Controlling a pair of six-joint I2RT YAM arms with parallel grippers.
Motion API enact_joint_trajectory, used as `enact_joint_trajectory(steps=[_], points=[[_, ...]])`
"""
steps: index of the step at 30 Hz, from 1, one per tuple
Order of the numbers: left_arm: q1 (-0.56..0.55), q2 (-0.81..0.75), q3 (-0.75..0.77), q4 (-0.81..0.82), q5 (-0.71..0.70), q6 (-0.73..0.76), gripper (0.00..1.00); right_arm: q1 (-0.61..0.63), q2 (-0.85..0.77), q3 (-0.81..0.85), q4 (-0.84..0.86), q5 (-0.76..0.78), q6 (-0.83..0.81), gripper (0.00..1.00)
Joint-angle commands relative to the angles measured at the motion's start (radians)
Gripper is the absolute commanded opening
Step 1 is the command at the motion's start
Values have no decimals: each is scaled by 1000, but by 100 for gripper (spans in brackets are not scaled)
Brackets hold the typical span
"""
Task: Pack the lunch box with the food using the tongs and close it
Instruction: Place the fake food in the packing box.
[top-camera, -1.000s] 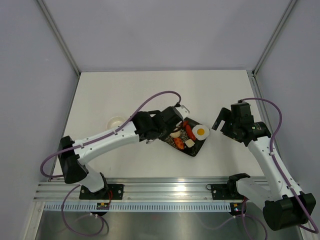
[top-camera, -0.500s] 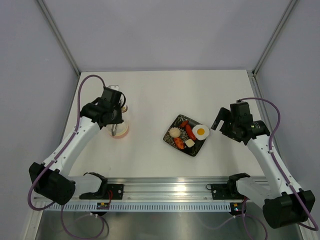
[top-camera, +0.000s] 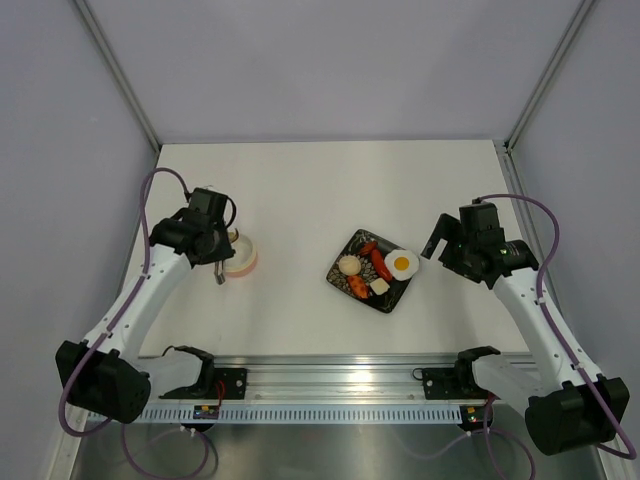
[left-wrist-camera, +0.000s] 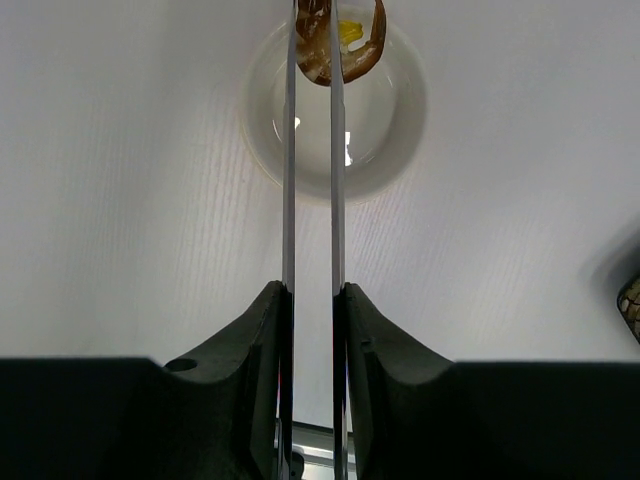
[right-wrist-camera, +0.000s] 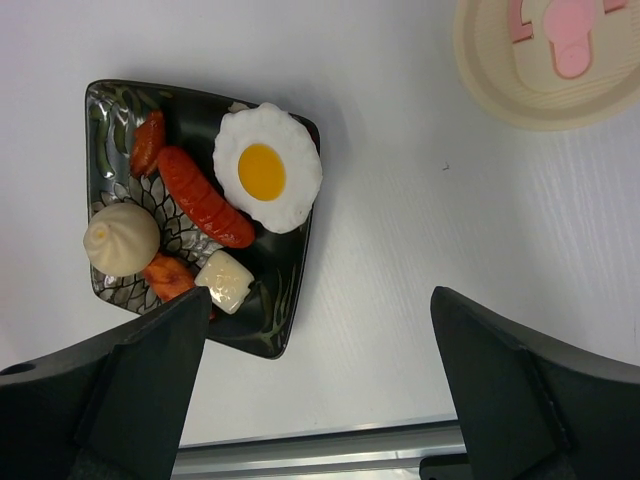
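Note:
The brown food piece (left-wrist-camera: 320, 50) still hangs above the lunch box's bottom. My left gripper will next lower and draw back to bring the tong tips into the open lunch box and release it.
My left gripper (left-wrist-camera: 310, 290) is shut on the tongs (left-wrist-camera: 288, 200), whose two thin arms run up between its fingers. The tong tips pinch a brown food piece (left-wrist-camera: 320, 50), which has a yellow bit, over the open lunch box (left-wrist-camera: 400, 130). From above, the left gripper (top-camera: 212, 248) sits at the lunch box. The black plate (right-wrist-camera: 275, 345) holds a fried egg (right-wrist-camera: 267, 168), sausage (right-wrist-camera: 200, 210), bun (right-wrist-camera: 122, 238), pale cube (right-wrist-camera: 225, 280) and carrot (right-wrist-camera: 168, 275). Open and holding nothing, my right gripper (right-wrist-camera: 320, 292) hovers beside the plate (top-camera: 343, 283). The lid (right-wrist-camera: 545, 60) lies to the plate's right.
Grey walls enclose the white table on the left, back and right. The metal rail (top-camera: 330, 385) with both arm bases runs along the near edge. In the top view the right arm (top-camera: 520, 290) hides the lid.
The left arm has swung with the tongs from the plate over to the lunch box at the left. The right arm has stayed still.

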Motion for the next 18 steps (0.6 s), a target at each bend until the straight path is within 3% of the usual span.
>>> enact_joint_trajectory(steps=[1,18], points=[[4,-55,2,24,19,-27,0,-5,1,3,33,-18,-9,99],[4,-125,-96,-7,57,-50,0,-5,1,-18,46,-29,0,99]])
